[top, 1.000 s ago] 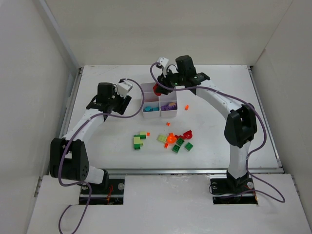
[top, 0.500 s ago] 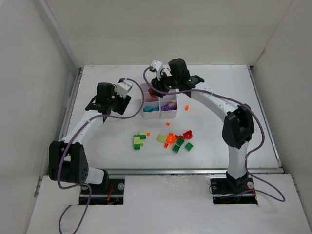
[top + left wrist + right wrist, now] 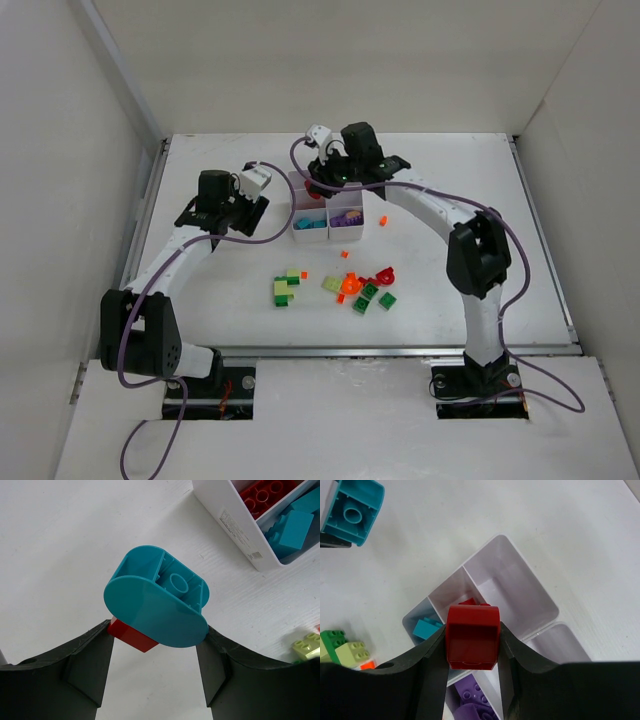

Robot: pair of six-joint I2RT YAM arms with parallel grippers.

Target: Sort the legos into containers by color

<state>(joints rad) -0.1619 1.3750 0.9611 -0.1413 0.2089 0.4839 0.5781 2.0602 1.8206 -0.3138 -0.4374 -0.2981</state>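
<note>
My right gripper lowers toward the box section below next and releases the red lego (image 3: 472,636) over it, because another red brick already lies in that section.
My right gripper (image 3: 472,650) is shut on a red lego (image 3: 472,636) and holds it above the white organiser box (image 3: 520,580), over the compartment that holds another red brick. In the top view it (image 3: 320,184) hangs over the box's (image 3: 328,236) far left part. My left gripper (image 3: 155,652) is shut on a teal rounded lego (image 3: 157,605) with a red brick (image 3: 131,634) stuck under it, above bare table left of the box (image 3: 235,530). Teal bricks (image 3: 295,525) and purple bricks (image 3: 470,700) lie in near compartments.
Loose legos lie on the table in front of the box: green and yellow-green ones (image 3: 286,290), and a red, orange and green cluster (image 3: 362,286). One tiny orange brick (image 3: 382,220) lies right of the box. White walls enclose the table on three sides.
My right gripper has moved slightly left with the red lego, from near the box's middle divider to over its left column. The left arm has not moved.
</note>
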